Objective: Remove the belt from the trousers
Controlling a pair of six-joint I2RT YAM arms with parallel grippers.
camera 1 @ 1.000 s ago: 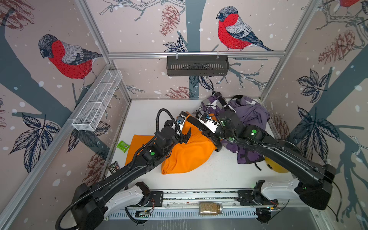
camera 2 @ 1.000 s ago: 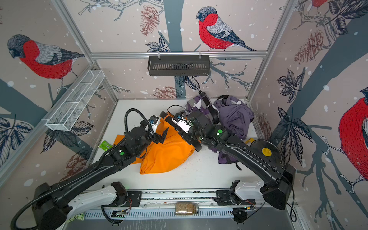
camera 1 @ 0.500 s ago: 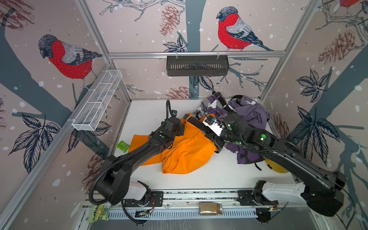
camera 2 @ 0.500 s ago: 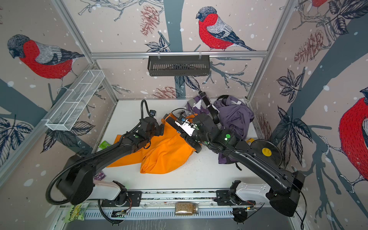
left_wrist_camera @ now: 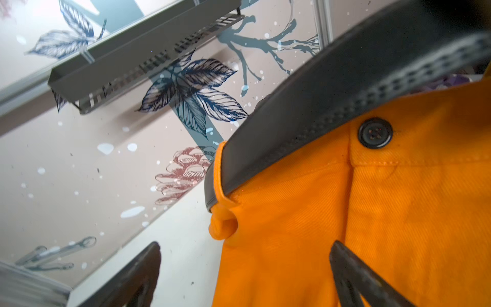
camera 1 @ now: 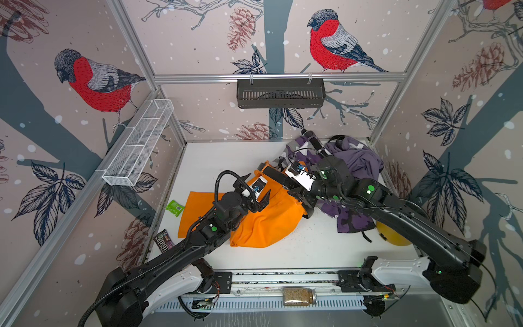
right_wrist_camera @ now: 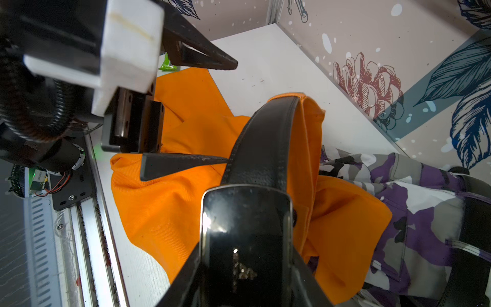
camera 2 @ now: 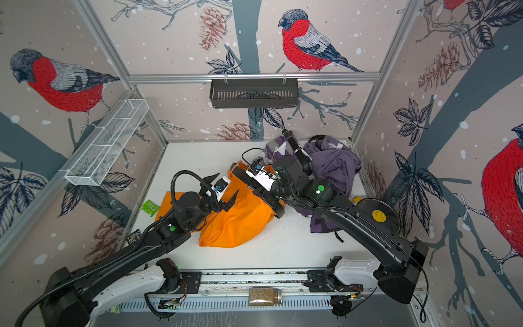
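Note:
The belt's bare strap (camera 1: 275, 174) (left_wrist_camera: 358, 81) beside the buckle is held higher than the open fingers, so my left gripper needs to go up and across toward that part of the belt next.
The orange trousers (camera 1: 268, 223) (camera 2: 237, 226) lie crumpled mid-table. Their waistband, with a dark button (left_wrist_camera: 375, 133), is lifted. A black belt (camera 1: 276, 175) (left_wrist_camera: 332, 87) (right_wrist_camera: 263, 143) runs through the waistband. My right gripper (camera 1: 288, 185) (right_wrist_camera: 245, 255) is shut on the belt's shiny black buckle (right_wrist_camera: 245, 220) and holds that end above the table. My left gripper (camera 1: 260, 182) (camera 2: 227, 182) (left_wrist_camera: 245, 247) stands open just left of the strap, over the trousers (left_wrist_camera: 345, 226), holding nothing. In the right wrist view one of its fingertips (right_wrist_camera: 212, 160) comes right up to the strap's edge.
Purple camouflage clothing (camera 1: 353, 164) is heaped at the back right under the right arm. A yellow object (camera 1: 392, 236) lies by the right wall. A green packet (camera 1: 175, 208) and a candy bag (camera 1: 162, 240) lie at the left edge. Wire baskets (camera 1: 138, 141) (camera 1: 280, 93) hang on the walls.
Half a second ago the left arm stretched toward the waistband. It is now drawn back and slightly lower, still open. The right gripper keeps its hold on the buckle.

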